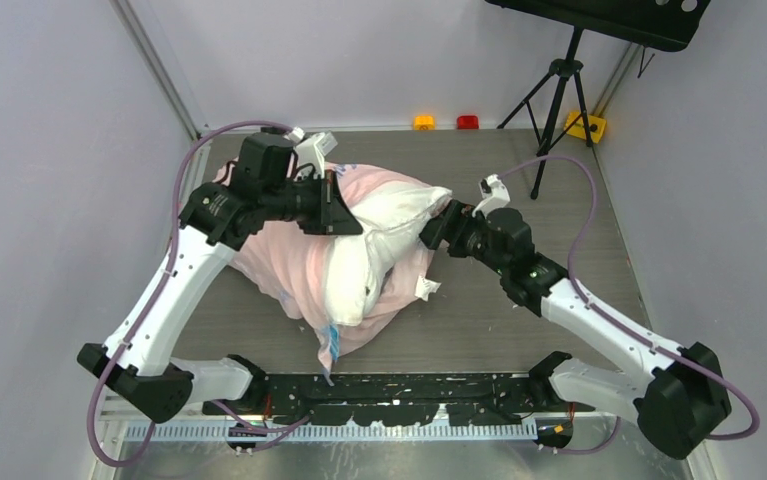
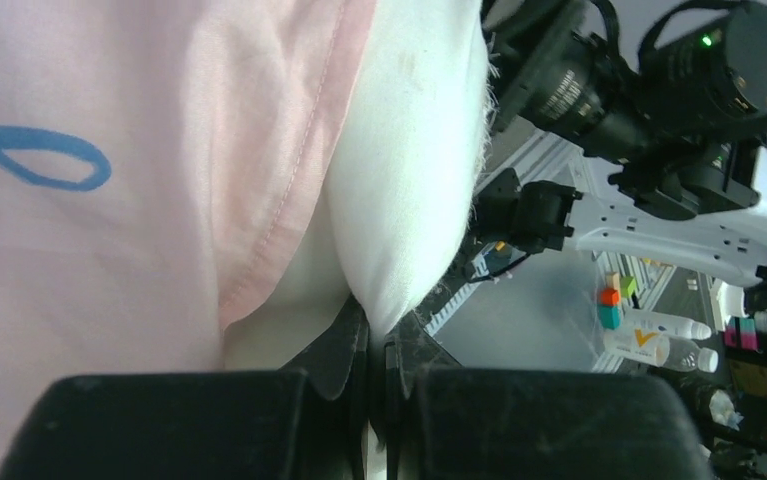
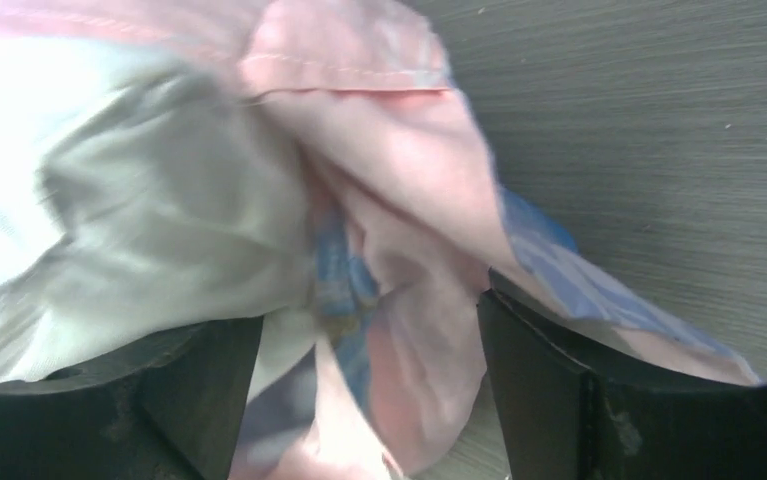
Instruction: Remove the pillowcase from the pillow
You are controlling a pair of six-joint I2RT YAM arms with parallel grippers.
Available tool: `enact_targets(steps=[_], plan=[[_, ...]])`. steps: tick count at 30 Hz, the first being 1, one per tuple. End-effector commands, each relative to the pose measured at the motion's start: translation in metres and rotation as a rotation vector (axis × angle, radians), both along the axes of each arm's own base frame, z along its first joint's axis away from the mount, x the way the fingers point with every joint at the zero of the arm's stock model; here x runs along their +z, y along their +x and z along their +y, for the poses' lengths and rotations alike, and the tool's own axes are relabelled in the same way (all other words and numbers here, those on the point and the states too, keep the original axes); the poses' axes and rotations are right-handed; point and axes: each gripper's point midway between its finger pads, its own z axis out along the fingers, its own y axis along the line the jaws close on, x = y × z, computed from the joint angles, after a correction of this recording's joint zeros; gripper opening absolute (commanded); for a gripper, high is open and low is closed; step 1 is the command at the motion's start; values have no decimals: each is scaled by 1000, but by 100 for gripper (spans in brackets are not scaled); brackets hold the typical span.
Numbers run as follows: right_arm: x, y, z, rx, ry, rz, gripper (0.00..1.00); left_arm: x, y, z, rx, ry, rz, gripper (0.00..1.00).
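Observation:
The robot's left gripper needs to bring the pillow's white fold up, then down and toward the right in the top view to let go of it, while the pillowcase still wraps the pillow (image 1: pixel 389 215).
The white pillow (image 1: pixel 389 215) lies mid-table, half out of the wrinkled pale pink pillowcase (image 1: pixel 279 260), which bunches round its left and near sides. My left gripper (image 1: pixel 344 215) is over the pillow's far left part. In the left wrist view it (image 2: pixel 384 340) is shut on a fold of the white pillow (image 2: pixel 409 180), with the pink pillowcase (image 2: pixel 109 200) beside it. My right gripper (image 1: pixel 429 232) is at the pillow's right corner. In the right wrist view it (image 3: pixel 359 350) is open, with the pink and blue pillowcase cloth (image 3: pixel 389 200) between the jaws and the pillow (image 3: pixel 139 210) to the left.
A black tripod (image 1: pixel 556 100) stands at the back right of the grey table (image 1: pixel 519 310). Small yellow (image 1: pixel 424 122) and red (image 1: pixel 468 122) blocks sit at the back edge. A black rail (image 1: pixel 399 385) runs along the near edge between the arm bases.

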Motion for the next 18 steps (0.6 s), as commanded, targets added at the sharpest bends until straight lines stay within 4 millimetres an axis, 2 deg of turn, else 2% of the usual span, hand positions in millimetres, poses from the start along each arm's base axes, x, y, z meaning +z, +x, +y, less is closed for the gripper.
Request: enact_targets(steps=[1, 5, 8, 11, 15, 18], plan=[[-1, 35, -15, -145, -91, 20, 79, 80, -43, -13, -184, -250, -136, 0], [-18, 53, -27, -227, -94, 64, 73, 114, -63, -7, -218, -321, -213, 0], [-34, 66, -34, -253, -52, 104, 72, 131, -74, -1, -224, -346, -247, 0], [-56, 80, -37, -257, -16, 171, 71, 140, -84, -3, -268, -389, -238, 0], [-88, 92, -28, -210, -38, 288, 70, 149, -92, -12, -336, -485, -217, 0], [-101, 94, -16, -144, -62, 343, 71, 145, -87, -16, -335, -505, -208, 0]])
